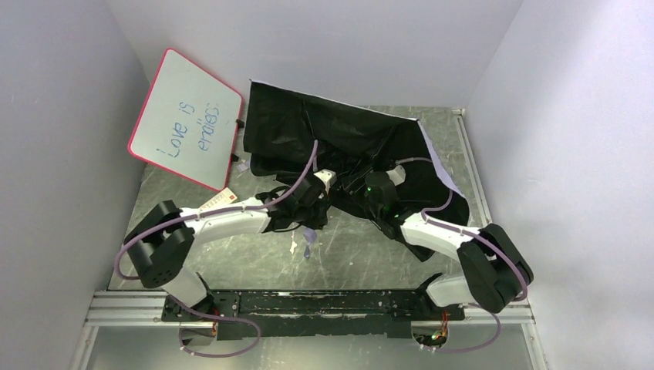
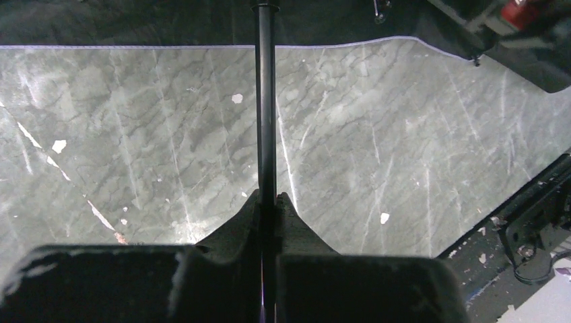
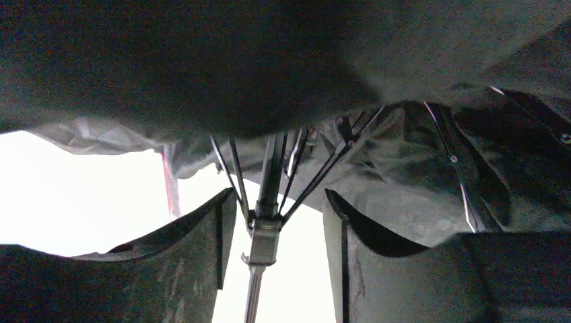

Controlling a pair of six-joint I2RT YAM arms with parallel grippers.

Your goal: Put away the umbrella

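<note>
My left gripper holds the thin black shaft (image 2: 266, 101) above the grey tabletop below and will lower it and release it next.
The umbrella (image 1: 339, 131) lies open on the grey table (image 1: 231, 254), its black canopy spread across the back and a pale lilac edge at the right. My left gripper (image 1: 312, 206) is in front of the canopy, reaching in from the left. In the left wrist view it (image 2: 267, 202) is shut on the umbrella's thin black shaft (image 2: 266, 101), which runs straight ahead over the table. My right gripper (image 1: 372, 186) comes in from the right. In the right wrist view it (image 3: 279, 215) stands open, its fingers either side of the metal runner (image 3: 264, 239) where the ribs (image 3: 323, 168) fan out, with gaps on both sides.
A pink-rimmed whiteboard (image 1: 185, 119) with writing leans against the left wall. A small red-and-white item (image 1: 220, 202) lies beside the left arm. White walls close in both sides and the back. The arms' mounting rail (image 1: 308, 304) runs along the near edge.
</note>
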